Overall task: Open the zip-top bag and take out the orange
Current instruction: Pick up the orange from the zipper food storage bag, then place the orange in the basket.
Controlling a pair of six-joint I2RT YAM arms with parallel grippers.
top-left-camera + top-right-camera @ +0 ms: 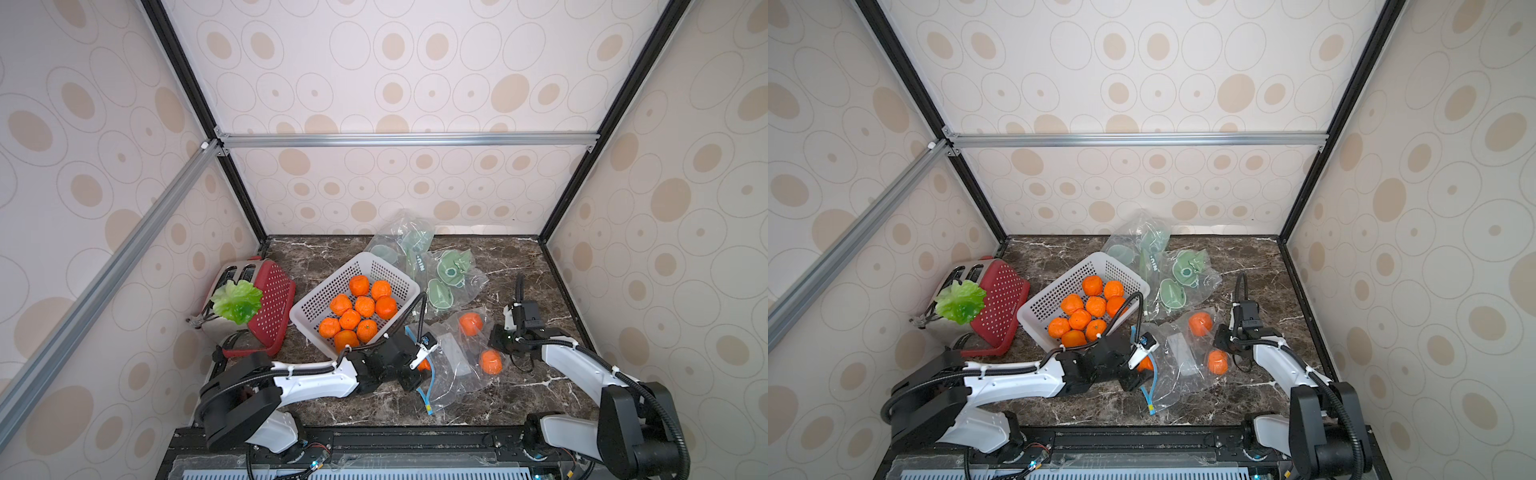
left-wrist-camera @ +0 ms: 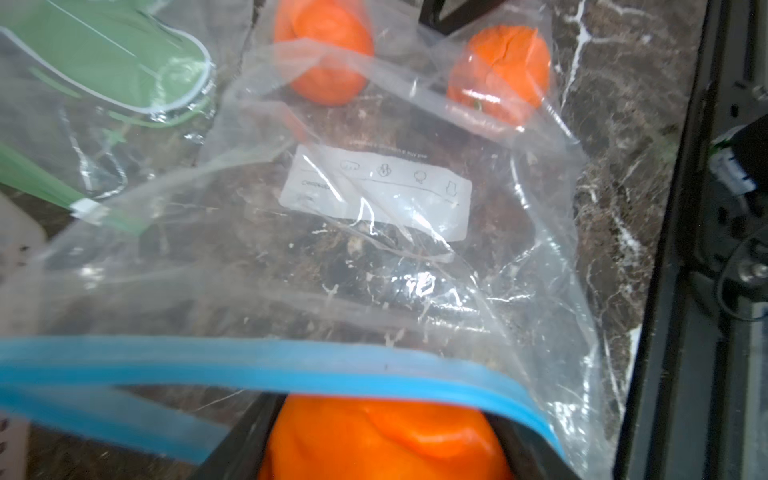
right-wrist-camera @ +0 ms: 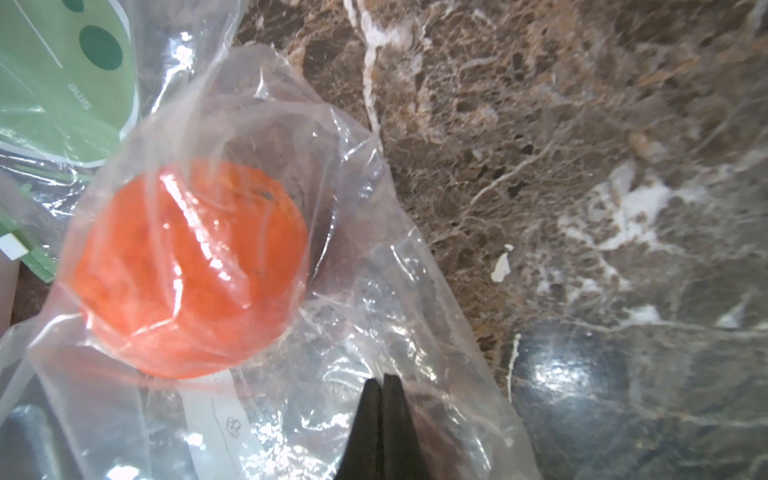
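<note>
Outward of my left gripper, toward the toaster, the mesh basket holds oranges, so I will lift this one from the bag over the basket's middle [image 1: 364,306] and release it.
A clear zip-top bag [image 1: 455,376] with a blue zip strip [image 2: 249,361] lies on the marble table, its mouth open toward my left arm. At that mouth my left gripper [image 1: 420,366] is shut on an orange [image 2: 382,440], which fills the space between its black fingers. Two more oranges [image 1: 471,324] [image 1: 490,361] lie deeper inside the bag, toward its closed end. My right gripper [image 3: 383,377] is shut with its tips pinching the bag's film between those two, beside the farther orange [image 3: 191,270]. Both top views show the same layout, with the bag [image 1: 1179,353] between the arms.
A white mesh basket [image 1: 361,259] holding several oranges stands just left of the bag. A red and silver toaster [image 1: 270,303] with a lettuce leaf [image 1: 237,301] sits at the far left. Clear bags with green contents [image 1: 449,274] lie behind. Patterned walls enclose the table.
</note>
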